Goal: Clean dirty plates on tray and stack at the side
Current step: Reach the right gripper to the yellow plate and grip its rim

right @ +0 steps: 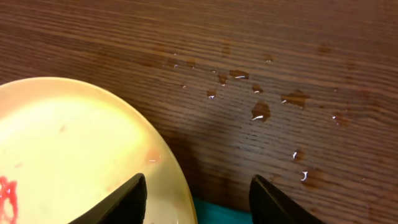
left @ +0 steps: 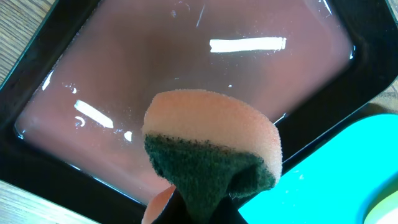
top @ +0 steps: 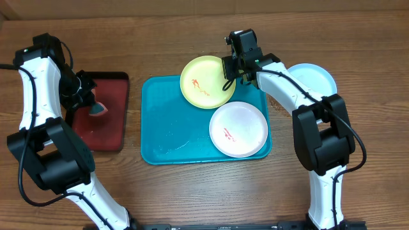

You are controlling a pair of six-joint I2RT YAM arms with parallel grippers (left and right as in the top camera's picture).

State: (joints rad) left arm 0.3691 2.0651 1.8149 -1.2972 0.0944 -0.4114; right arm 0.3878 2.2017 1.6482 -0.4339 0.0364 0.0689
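My left gripper swings toward the yellow-green plate (top: 206, 82) next, returns over the dark red tray (top: 105, 121) and lowers the sponge to release it, since water lies there.
The turquoise tray (top: 167, 121) holds the yellow-green plate (top: 206, 82) at its back edge and the white plate (top: 238, 128) at front right, both with red smears. The pale blue plate (top: 316, 77) lies on the table to the right, partly hidden by my right arm. My right gripper (top: 231, 66) is open, its fingers (right: 198, 196) either side of the yellow-green plate's right rim (right: 93, 143). My left gripper (top: 89, 102) is shut on a sponge (left: 211, 146), orange with a dark green pad, held over the dark red tray (left: 186, 56).
The dark red black-rimmed tray (top: 105, 115) stands left of the turquoise tray and holds a film of water. Water drops (right: 261, 111) lie on the wooden table behind the yellow-green plate. The turquoise tray's corner (left: 336, 168) shows in the left wrist view.
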